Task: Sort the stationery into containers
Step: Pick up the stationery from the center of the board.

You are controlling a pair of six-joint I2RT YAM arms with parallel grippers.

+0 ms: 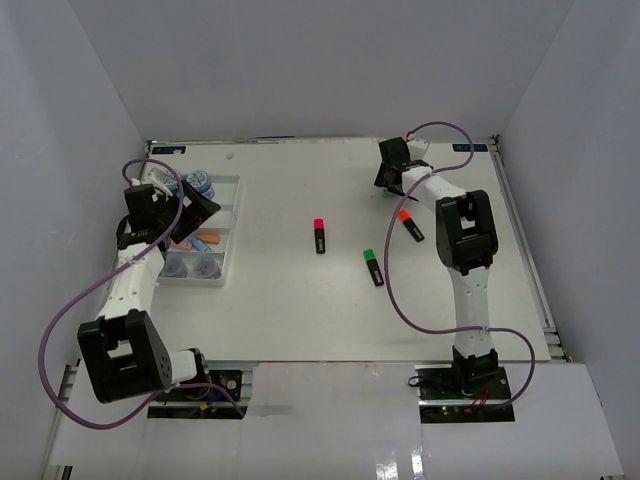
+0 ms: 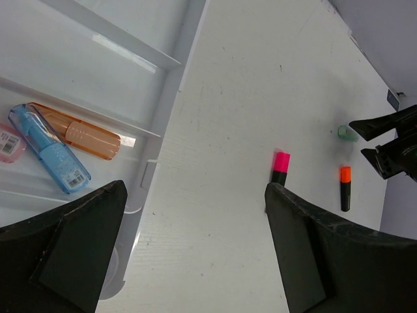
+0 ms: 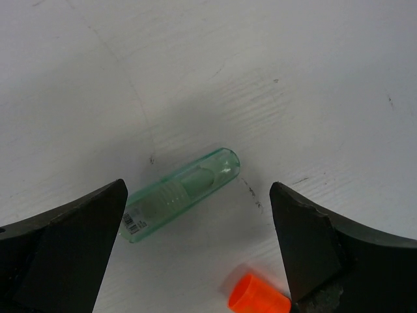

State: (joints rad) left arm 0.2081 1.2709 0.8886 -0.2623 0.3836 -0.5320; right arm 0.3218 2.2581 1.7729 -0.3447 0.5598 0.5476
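The pastel green marker's barcode end [image 3: 137,220] lies just below my right gripper, between its open fingers. The gripper dips slightly, draws back and closes on it next.
The white divided tray [image 1: 232,222] lies at the left and holds pastel markers and round jars [image 1: 200,183]. In the left wrist view a blue marker [image 2: 49,156], an orange marker [image 2: 78,134] and a pink one [image 2: 8,143] lie in its compartments [image 2: 163,104]. My left gripper [image 1: 190,205] [image 2: 195,195] hangs open and empty over the tray's right edge. My right gripper [image 1: 393,180] [image 3: 199,189] is open at the far right, with a pastel green marker [image 3: 179,194] lying on the table between its fingers. Pink-capped [image 1: 319,235], green-capped [image 1: 372,266] and orange-capped [image 1: 409,224] highlighters lie loose on the table.
The orange cap [image 3: 257,297] sits close beside the right fingers. White walls enclose the table on the left, back and right. Purple cables loop from both arms. The pink-capped highlighter [image 2: 281,166] shows just past the left gripper's right finger.
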